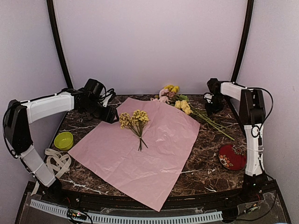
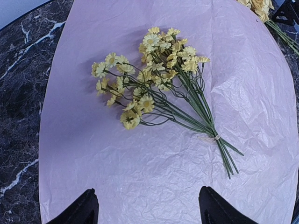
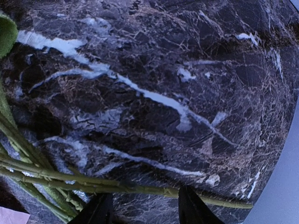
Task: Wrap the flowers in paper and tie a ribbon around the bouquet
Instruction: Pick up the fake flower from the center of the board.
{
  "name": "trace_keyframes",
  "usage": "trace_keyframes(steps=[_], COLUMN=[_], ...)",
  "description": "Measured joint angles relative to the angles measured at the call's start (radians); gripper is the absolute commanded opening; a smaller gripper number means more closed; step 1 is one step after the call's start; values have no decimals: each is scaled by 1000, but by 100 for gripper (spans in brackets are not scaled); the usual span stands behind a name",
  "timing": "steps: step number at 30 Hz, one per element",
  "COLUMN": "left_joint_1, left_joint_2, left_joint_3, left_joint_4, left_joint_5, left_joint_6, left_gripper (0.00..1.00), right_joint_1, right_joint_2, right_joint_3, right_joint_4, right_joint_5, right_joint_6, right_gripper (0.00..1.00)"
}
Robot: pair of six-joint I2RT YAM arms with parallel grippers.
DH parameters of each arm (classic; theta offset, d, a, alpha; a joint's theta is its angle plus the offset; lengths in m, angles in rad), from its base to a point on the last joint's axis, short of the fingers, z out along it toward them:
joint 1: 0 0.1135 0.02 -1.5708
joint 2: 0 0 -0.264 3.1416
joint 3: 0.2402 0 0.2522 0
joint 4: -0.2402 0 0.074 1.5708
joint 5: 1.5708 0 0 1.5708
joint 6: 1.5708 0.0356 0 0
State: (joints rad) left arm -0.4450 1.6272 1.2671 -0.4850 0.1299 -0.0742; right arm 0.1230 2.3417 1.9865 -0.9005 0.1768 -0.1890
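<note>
I will next turn my right gripper and move it to the left in the top view, onto the flower stem's fork, because one flower stem runs from one finger's end to the other's.
The lilac paper [image 1: 140,154] lies flat in the middle of the table. A small tied bunch of yellow flowers [image 1: 134,120] rests on its far half, blooms [image 2: 154,74] away from the arms. More flowers [image 1: 174,97], yellow and pink, lie at the back, their long stems [image 1: 216,124] running right. My left gripper [image 1: 110,115] hovers open over the paper's left corner, with only paper between its fingertips [image 2: 81,211]. My right gripper [image 1: 213,108] is low over the long stems [image 3: 70,179]; its jaws stand apart and one stem crosses the gap. The ribbon [image 1: 56,161] lies looped at the left edge.
A lime-green bowl [image 1: 63,140] sits left of the paper, above the ribbon. A red patterned round object [image 1: 232,156] lies at the right by the right arm. Dark marble table [image 1: 210,154] shows around the sheet.
</note>
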Motion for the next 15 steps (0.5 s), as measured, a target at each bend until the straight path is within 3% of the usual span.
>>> trace_keyframes(steps=[15], left_joint_1=[5], left_joint_2=[29], left_joint_3=[0], left_joint_4=[-3], left_joint_5=[2], left_joint_6=[0], left_gripper=[76], right_joint_1=[-5], right_joint_2=[56], right_joint_3=[63], right_joint_4=[26], right_joint_5=[-20], right_joint_6=[-66], right_gripper=[49])
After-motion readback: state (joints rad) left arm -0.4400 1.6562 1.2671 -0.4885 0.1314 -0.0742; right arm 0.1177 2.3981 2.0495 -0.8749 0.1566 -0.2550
